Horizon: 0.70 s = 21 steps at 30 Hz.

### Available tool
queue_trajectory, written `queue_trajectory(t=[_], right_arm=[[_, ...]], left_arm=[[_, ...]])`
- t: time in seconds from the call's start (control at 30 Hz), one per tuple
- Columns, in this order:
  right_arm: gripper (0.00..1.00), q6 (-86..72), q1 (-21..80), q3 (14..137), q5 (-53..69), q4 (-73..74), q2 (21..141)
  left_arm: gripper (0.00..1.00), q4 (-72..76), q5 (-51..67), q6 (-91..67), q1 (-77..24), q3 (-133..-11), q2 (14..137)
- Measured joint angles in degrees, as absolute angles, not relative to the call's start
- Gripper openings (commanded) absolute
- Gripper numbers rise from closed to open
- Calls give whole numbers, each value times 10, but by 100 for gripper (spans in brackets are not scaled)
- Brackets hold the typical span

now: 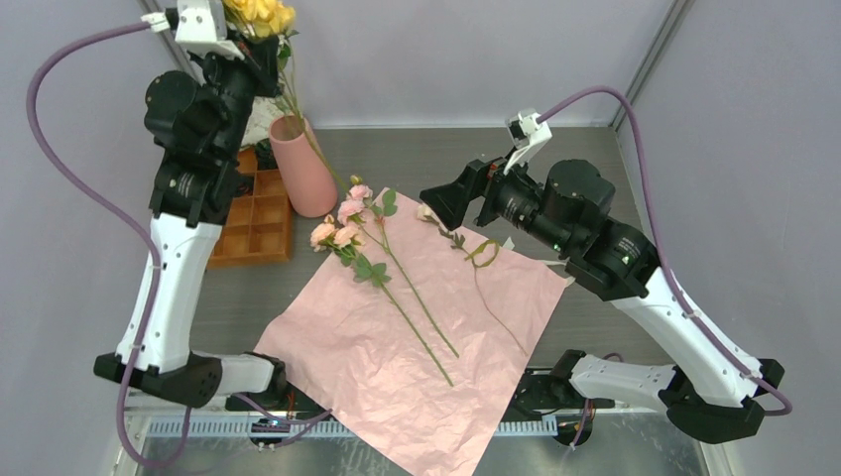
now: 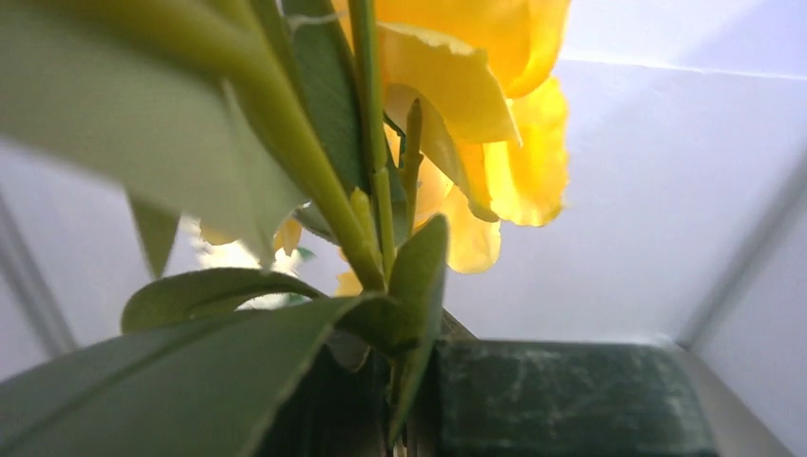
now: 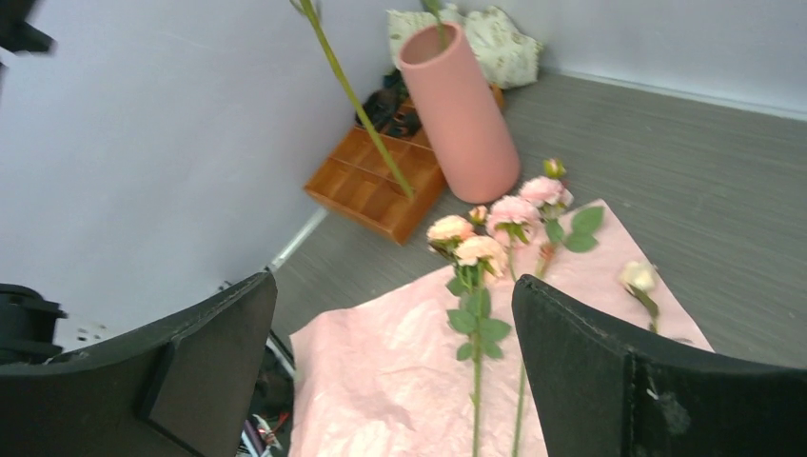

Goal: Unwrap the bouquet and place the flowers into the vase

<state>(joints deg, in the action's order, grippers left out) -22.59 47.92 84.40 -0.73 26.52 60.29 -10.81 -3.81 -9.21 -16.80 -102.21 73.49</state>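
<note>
The yellow rose's lower stem end still hangs outside the vase, so my left gripper will move outward first, then lower, to get over the salmon-pink vase's opening.
My left gripper is raised high at the back left, shut on the stem of a yellow rose. Its long green stem slants down past the salmon-pink vase; the lower end shows beside the vase, on its right, toward the pink flowers. Pink and peach flowers lie on the opened pink wrapping paper. A cream rose lies at the paper's far edge. My right gripper hovers open next to it, holding nothing.
An orange compartment tray stands left of the vase. A loose ribbon loop lies on the paper's right side. A crumpled printed bundle sits behind the vase. Grey walls close off the back and both sides.
</note>
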Motion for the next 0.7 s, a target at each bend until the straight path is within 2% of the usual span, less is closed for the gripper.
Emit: queue_trajectory(t=[0.2,0.3,0.7], right_arm=[[100,-220,479,811,-44,287,603],[100,-215,479,807,-52,290,604],[100,-206,479,804,-54,283,614]], left_arm=[[0,-58,-147,30,-168,-1136,858],[0,-36,-186,79,-168,-1154,903],[0,-6,-247,175,-168,-1203,965]])
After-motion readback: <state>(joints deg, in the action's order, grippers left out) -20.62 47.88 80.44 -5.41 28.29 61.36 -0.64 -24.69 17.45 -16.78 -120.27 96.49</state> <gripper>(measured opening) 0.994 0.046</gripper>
